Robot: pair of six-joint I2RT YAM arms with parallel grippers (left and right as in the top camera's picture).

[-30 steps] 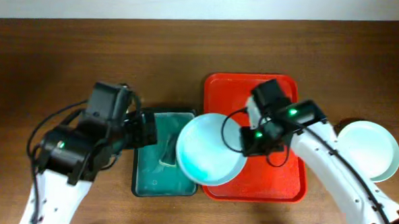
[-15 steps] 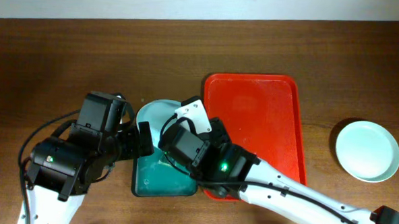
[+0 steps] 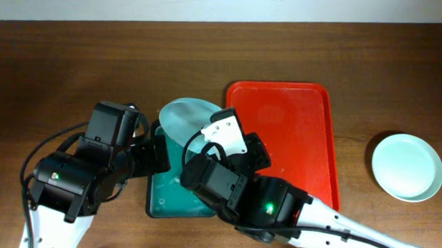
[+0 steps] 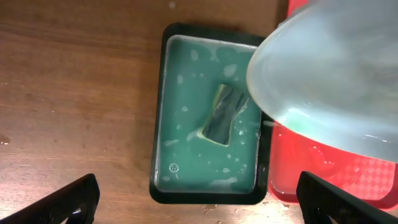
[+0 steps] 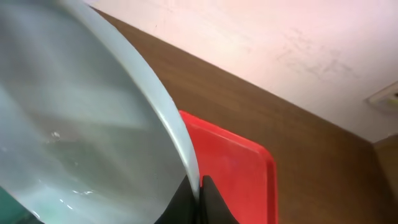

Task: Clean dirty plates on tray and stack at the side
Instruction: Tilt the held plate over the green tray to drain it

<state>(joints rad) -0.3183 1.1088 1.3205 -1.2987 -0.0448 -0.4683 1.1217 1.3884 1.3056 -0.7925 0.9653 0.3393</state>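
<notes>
The robot's right gripper should swing past the tray (image 3: 288, 134) to the second plate (image 3: 407, 167), which lies to the gripper's right in the overhead view, and lower its own plate flat so that both are stacked.
My right gripper (image 5: 200, 186) is shut on the rim of a pale plate (image 3: 188, 116) and holds it tilted on edge over the teal basin (image 3: 161, 200). The plate fills the left part of the right wrist view (image 5: 81, 124) and shows wet in the left wrist view (image 4: 329, 74). The red tray (image 3: 288, 134) lies right of the basin with nothing on the part I can see. A second plate (image 3: 406, 166) sits on the table at the far right. My left gripper (image 4: 199, 205) is open above the basin's near edge, holding nothing.
The basin (image 4: 211, 186) holds soapy green water and a sponge (image 4: 224, 115). The right arm's body (image 3: 248, 192) hides the tray's near left corner. Bare wooden table surrounds everything.
The right arm carried the plate from over the tray leftward to above the basin and tipped it up on edge. The left arm barely moved.
</notes>
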